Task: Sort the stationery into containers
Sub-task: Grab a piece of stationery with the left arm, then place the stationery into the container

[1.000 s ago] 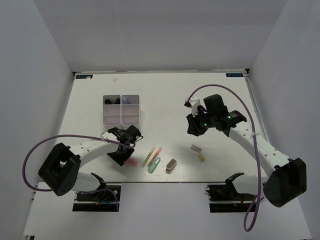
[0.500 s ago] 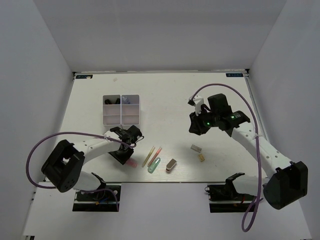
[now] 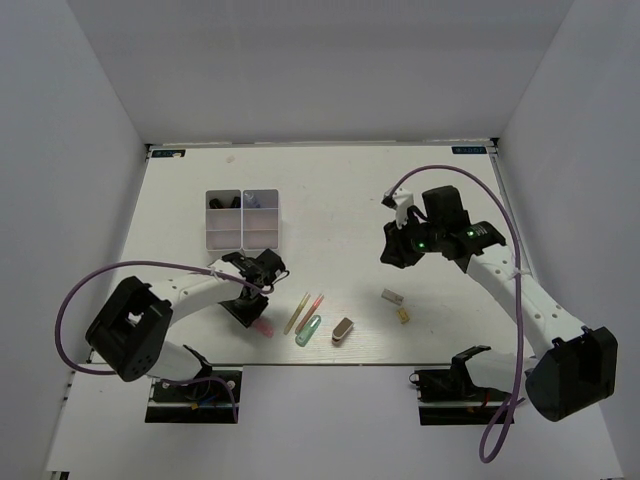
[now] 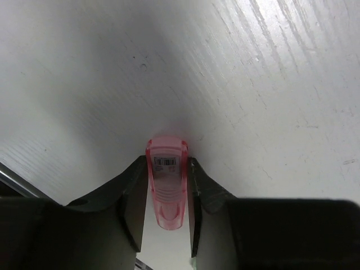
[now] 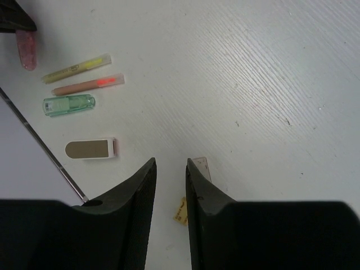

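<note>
The pink capsule will next be raised by my left gripper and carried outward. It will then be released inside the organizer's empty middle section by the dark items.
My left gripper is low on the table, shut on the pink capsule, which lies flat between its fingers; the capsule's end shows in the top view. To its right lie a thin yellow pen, a pink pen, a teal tube and a tan rounded piece. My right gripper hovers narrowly open and empty above a small grey block and a tan block. The white organizer box stands at the far left with dark items and a bottle in its back compartments.
The table's near edge runs just below the row of loose items. In the right wrist view the pens, teal tube and tan piece lie left of my fingers. The right arm's purple cable loops above it.
My left gripper has settled slightly lower around the pink capsule. My right gripper has shifted a little to the right and up.
</note>
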